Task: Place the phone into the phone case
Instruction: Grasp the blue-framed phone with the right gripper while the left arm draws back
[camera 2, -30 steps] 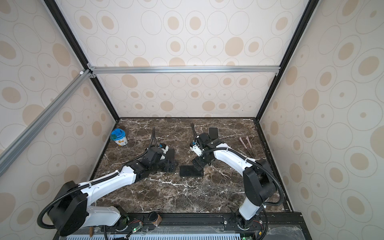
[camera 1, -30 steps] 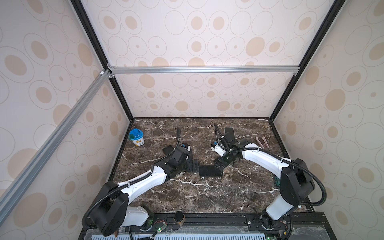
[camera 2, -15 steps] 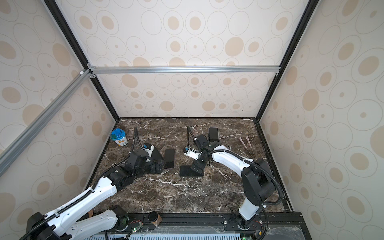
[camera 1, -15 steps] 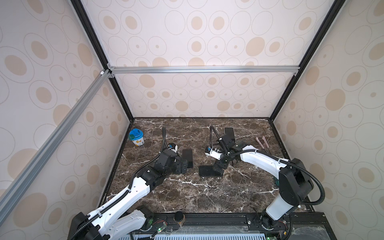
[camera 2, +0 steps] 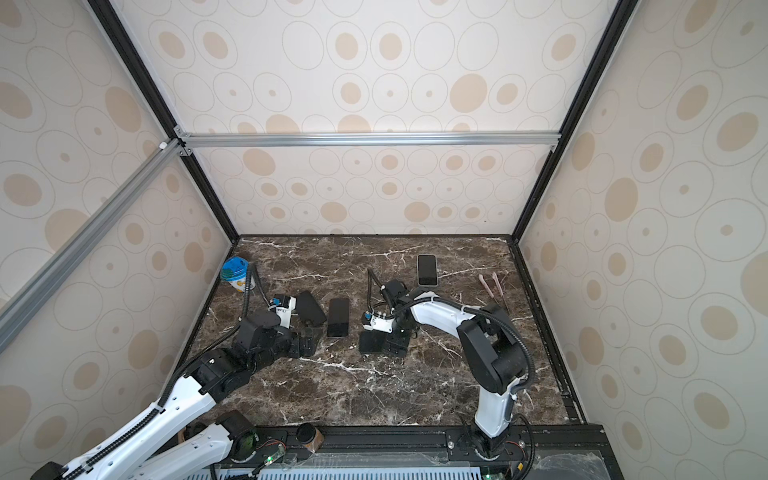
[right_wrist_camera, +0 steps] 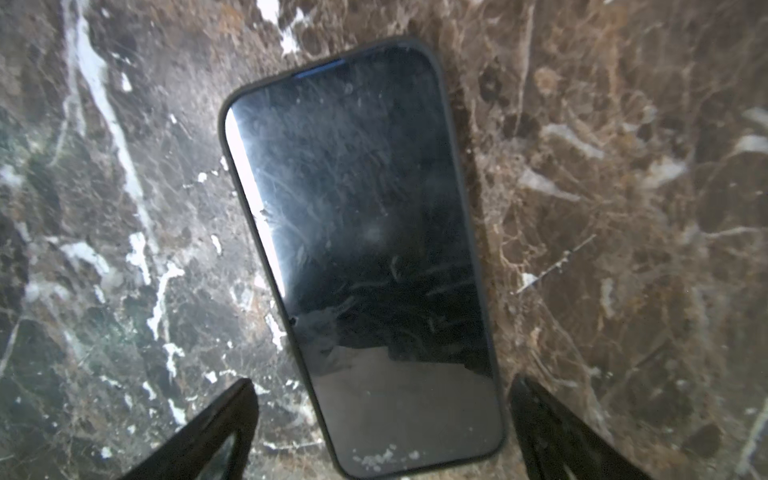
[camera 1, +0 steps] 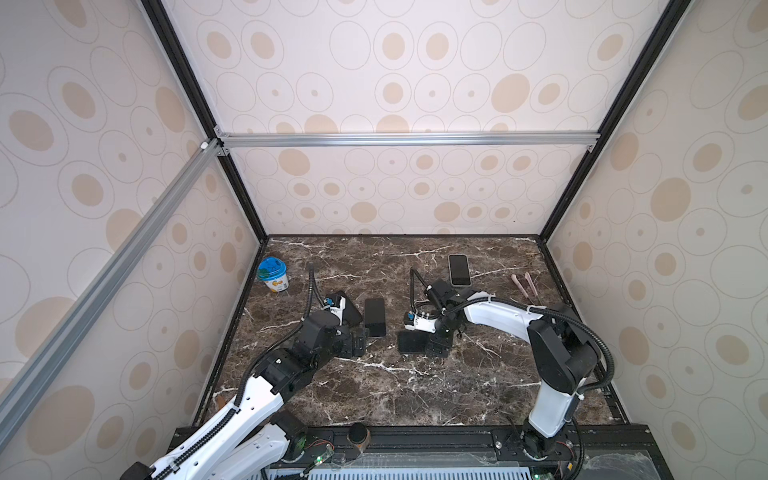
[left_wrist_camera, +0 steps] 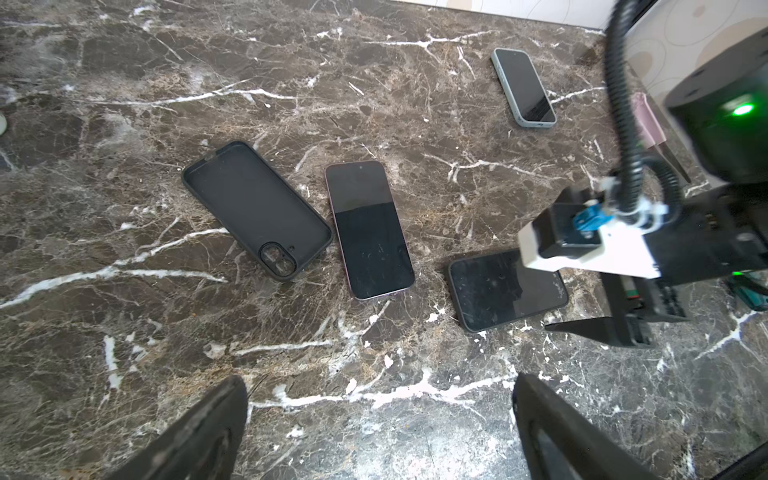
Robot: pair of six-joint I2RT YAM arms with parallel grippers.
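Note:
My right gripper lowers next, advances toward the bare phone (camera 1: 374, 317) and closes on the second phone's long edges, since its open fingertips straddle only that phone's end.
An empty black phone case (left_wrist_camera: 257, 208) lies open side up on the marble, also in both top views (camera 1: 351, 309) (camera 2: 309, 309). Right beside it lies a bare phone (left_wrist_camera: 368, 228) (camera 1: 374, 317) (camera 2: 338, 318), screen up. My left gripper (left_wrist_camera: 380, 395) (camera 1: 359, 338) is open and empty, just in front of the case and phone and touching neither. My right gripper (right_wrist_camera: 380, 415) (camera 1: 438, 347) is open, its fingers either side of one end of a second phone (right_wrist_camera: 365, 249) (camera 1: 411, 342), which sits in a dark case flat on the marble.
A third phone in a pale case (camera 1: 459, 270) lies towards the back. A blue-lidded tub (camera 1: 272, 274) stands at the back left. Two pink sticks (camera 1: 525, 286) lie at the back right. Patterned walls close in three sides.
My left arm has pulled back towards the front left, uncovering the bare phone. The right gripper has shifted slightly towards the front over the dark-cased phone. Both stayed open.

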